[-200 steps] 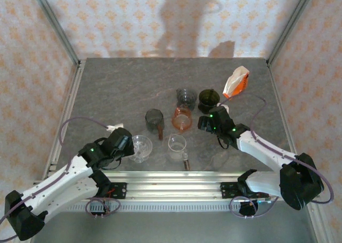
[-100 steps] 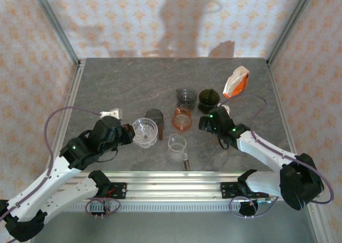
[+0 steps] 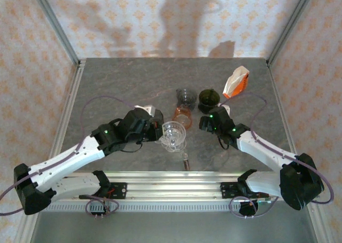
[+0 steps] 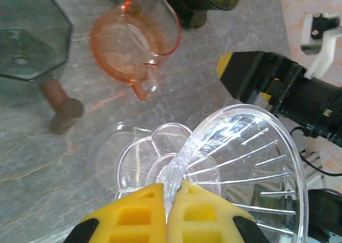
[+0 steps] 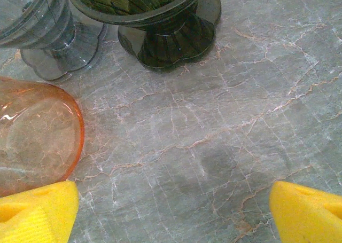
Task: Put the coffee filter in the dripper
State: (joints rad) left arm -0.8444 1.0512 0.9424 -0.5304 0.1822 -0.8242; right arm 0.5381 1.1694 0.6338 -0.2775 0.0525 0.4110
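Note:
I need to lower the nearly upright dripper with my left gripper onto the clear glass cup beneath next and let go of the dripper's rim, because the dripper's base is still above that cup.
My left gripper is shut on the rim of a clear ribbed dripper. It holds the dripper about upright above the table's middle, over a clear glass cup whose brown handle sticks out toward me. My right gripper stands open just above bare stone, beside an orange glass pitcher. A white and orange packet stands at the back right. A loose coffee filter is out of view.
A dark green dripper and a grey glass dripper stand behind the pitcher. A smoky cup with a brown handle sits left of the pitcher. Metal frame posts and papered walls enclose the table.
My left arm has carried the clear dripper from the near left to the table's middle, above the clear cup. The right arm has stayed put.

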